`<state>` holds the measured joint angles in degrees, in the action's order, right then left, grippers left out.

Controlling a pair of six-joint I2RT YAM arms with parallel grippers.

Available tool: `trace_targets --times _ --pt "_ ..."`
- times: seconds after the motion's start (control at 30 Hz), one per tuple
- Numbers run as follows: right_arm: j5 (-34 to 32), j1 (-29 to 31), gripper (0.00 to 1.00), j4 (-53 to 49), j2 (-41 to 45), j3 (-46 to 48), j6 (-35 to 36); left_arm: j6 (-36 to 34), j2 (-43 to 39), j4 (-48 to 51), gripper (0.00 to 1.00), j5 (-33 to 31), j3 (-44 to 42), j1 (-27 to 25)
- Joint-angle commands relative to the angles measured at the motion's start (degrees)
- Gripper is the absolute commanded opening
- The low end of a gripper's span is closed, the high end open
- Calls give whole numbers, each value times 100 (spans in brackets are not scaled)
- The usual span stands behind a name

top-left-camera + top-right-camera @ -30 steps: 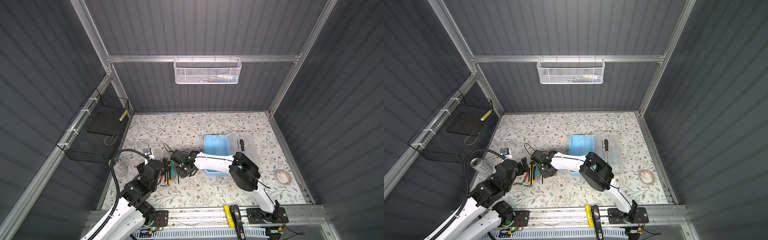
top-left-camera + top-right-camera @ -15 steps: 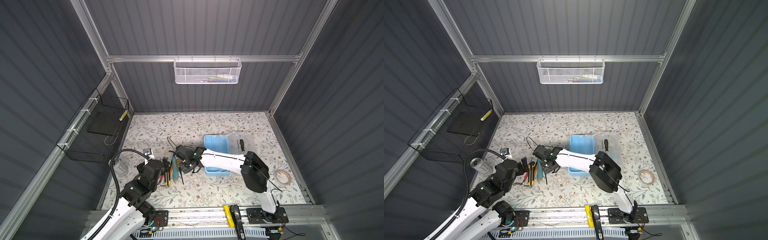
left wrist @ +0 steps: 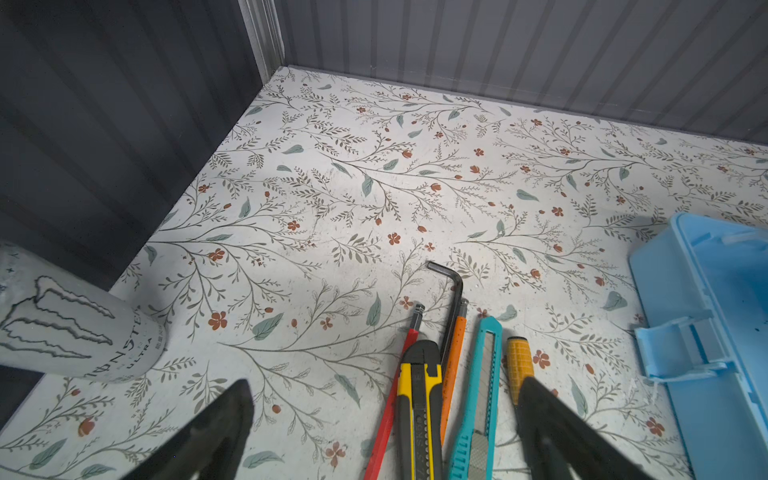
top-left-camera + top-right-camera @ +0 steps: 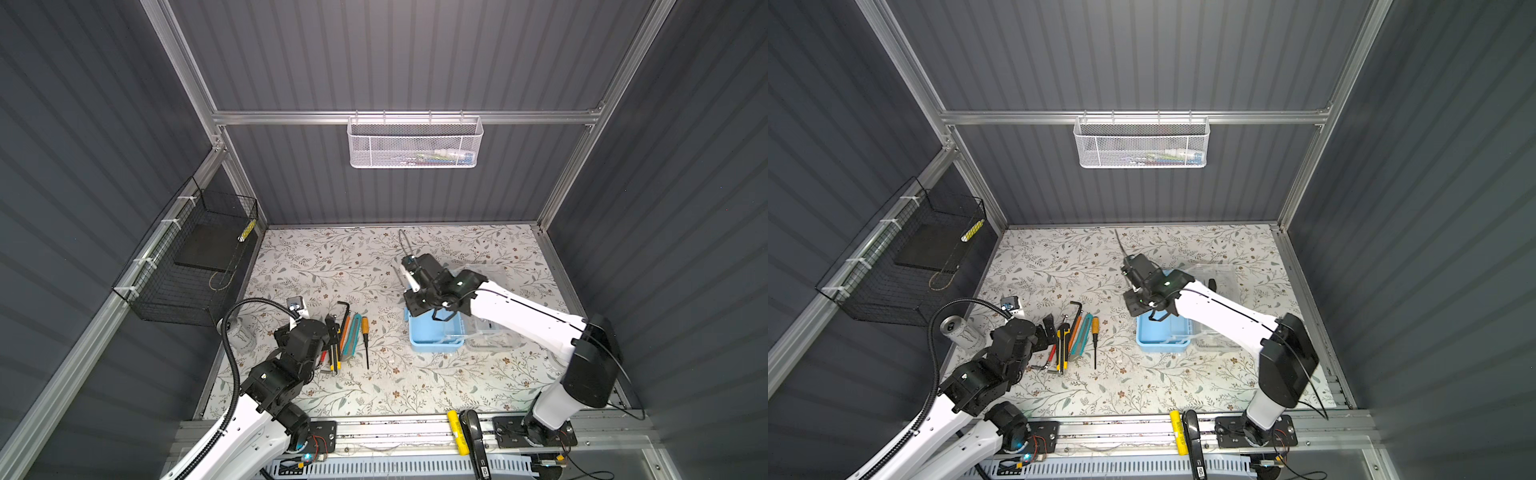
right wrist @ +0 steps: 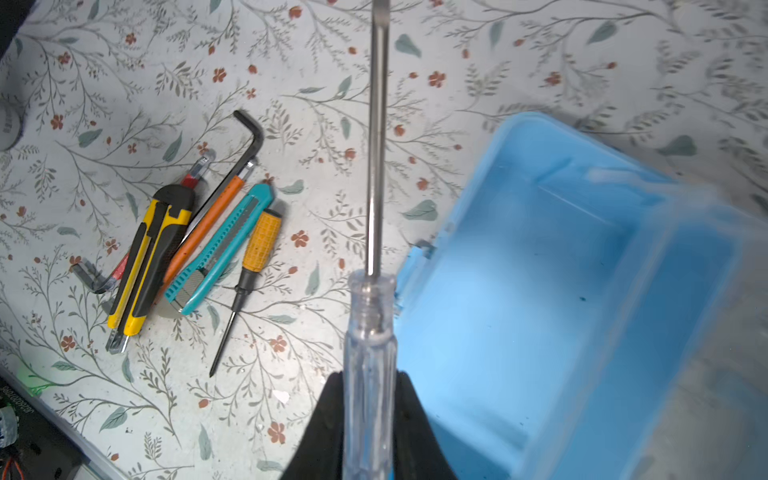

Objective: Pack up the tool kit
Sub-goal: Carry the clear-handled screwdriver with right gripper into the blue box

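Observation:
The clear-handled screwdriver goes in my right gripper across the open box next, for release onto the clear lid (image 4: 1224,282), since a black-handled tool already lies there.
The light-blue box (image 4: 434,334) of the tool kit lies open right of centre, with its clear lid (image 4: 490,338) beside it. My right gripper (image 5: 369,399) is shut on a clear-handled screwdriver (image 5: 370,332) and hangs over the box's far left end (image 4: 411,278), shaft pointing away from it. Left of the box lies a row of tools: a yellow-black utility knife (image 3: 417,399), a teal knife (image 3: 482,374), an orange-handled screwdriver (image 3: 518,365) and a black hex key (image 3: 453,299). My left gripper (image 3: 382,395) stands open just above their near ends.
A white drinks can (image 4: 241,332) stands at the left edge beside my left arm. A black wire basket (image 4: 195,266) hangs on the left wall and a white mesh basket (image 4: 413,143) on the back wall. A yellow bar (image 4: 455,428) lies on the front rail.
My right gripper has lifted from the tool row and swung right to above the blue box, carrying the clear-handled screwdriver. The left arm has stayed put.

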<state>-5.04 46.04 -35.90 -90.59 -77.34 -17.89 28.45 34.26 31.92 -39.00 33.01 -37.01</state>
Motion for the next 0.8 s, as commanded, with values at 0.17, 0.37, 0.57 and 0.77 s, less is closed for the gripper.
trace_targets --times 0.17,0.37,0.57,0.77 --pt "-488 -1112 0 -818 1480 910 104 -65 79 26 99 -20 -35 1" --pt "-817 -1949 1 -1229 2142 1476 149 -76 169 20 99 -21 -8 1" --pt "-1051 -2469 1 -1183 2272 1876 387 -94 177 12 99 -20 -13 8" --pt "-1024 -2805 2 -1047 2089 2019 543 -102 192 1 99 -11 -8 1"
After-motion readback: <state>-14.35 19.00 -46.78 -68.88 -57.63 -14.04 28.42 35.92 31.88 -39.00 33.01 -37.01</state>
